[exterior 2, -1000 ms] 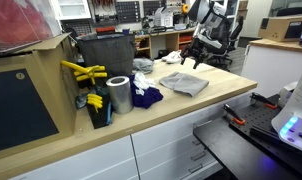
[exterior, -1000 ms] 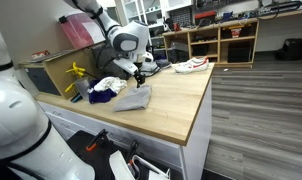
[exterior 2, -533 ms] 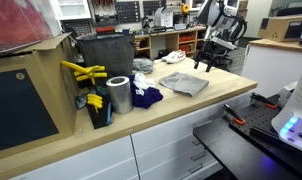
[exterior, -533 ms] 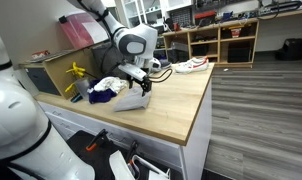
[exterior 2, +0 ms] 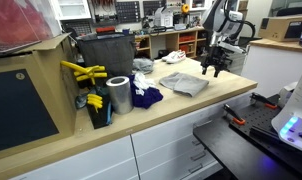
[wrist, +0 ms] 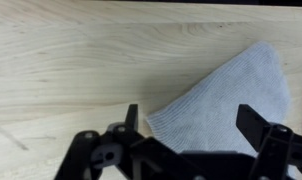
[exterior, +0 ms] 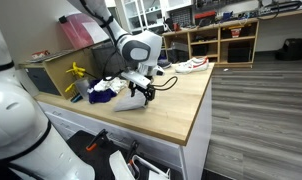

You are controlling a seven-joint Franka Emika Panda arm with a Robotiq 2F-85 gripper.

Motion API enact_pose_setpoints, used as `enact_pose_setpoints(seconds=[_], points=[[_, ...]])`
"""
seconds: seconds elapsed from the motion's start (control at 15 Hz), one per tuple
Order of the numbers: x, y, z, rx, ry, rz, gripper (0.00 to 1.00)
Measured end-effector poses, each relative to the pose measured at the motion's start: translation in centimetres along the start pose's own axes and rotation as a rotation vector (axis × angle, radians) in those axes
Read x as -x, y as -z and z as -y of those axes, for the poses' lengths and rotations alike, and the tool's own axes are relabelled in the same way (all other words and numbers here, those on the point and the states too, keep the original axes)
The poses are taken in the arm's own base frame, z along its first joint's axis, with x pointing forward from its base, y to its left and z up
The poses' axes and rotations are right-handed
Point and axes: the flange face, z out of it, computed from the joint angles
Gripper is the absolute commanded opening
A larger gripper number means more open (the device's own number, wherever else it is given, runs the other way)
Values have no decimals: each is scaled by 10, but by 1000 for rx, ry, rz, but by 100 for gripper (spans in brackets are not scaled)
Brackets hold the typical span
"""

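My open gripper moves down onto the corner and closes next, since the grey cloth's corner [exterior 2: 205, 82] [wrist: 155, 122] already shows between the two fingers.
A folded grey cloth [exterior: 131, 99] [exterior 2: 186, 84] lies flat on the wooden worktop [exterior: 176, 105]. My gripper [exterior: 141, 86] [exterior 2: 213, 66] hangs just above the cloth's edge, jaws open and holding nothing. In the wrist view the grey cloth [wrist: 226, 90] fills the right half, and its corner lies between the two dark fingers of my gripper [wrist: 194, 122]. One fingertip [wrist: 131, 115] is over bare wood, the other over the cloth. The fingers do not touch the cloth.
A dark blue cloth [exterior 2: 144, 97] and a white one [exterior: 109, 85] lie beside the grey cloth. A metal can [exterior 2: 118, 95], yellow tools [exterior 2: 83, 72] and a dark bin [exterior 2: 103, 55] stand behind them. A pair of white and red shoes [exterior: 191, 65] sits at the worktop's far end.
My gripper has moved down and sideways across the worktop to the grey cloth's edge. Its jaws stayed open. The cloths have not moved.
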Motion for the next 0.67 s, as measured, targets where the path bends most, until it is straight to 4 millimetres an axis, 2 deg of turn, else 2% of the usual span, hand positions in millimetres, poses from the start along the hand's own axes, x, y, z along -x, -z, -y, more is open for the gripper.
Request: enact_pose_setpoints(seconds=[0.33, 0.67], points=[[1, -12, -19, 12, -18, 15, 100], [-4, -25, -22, 35, -3, 3, 100]])
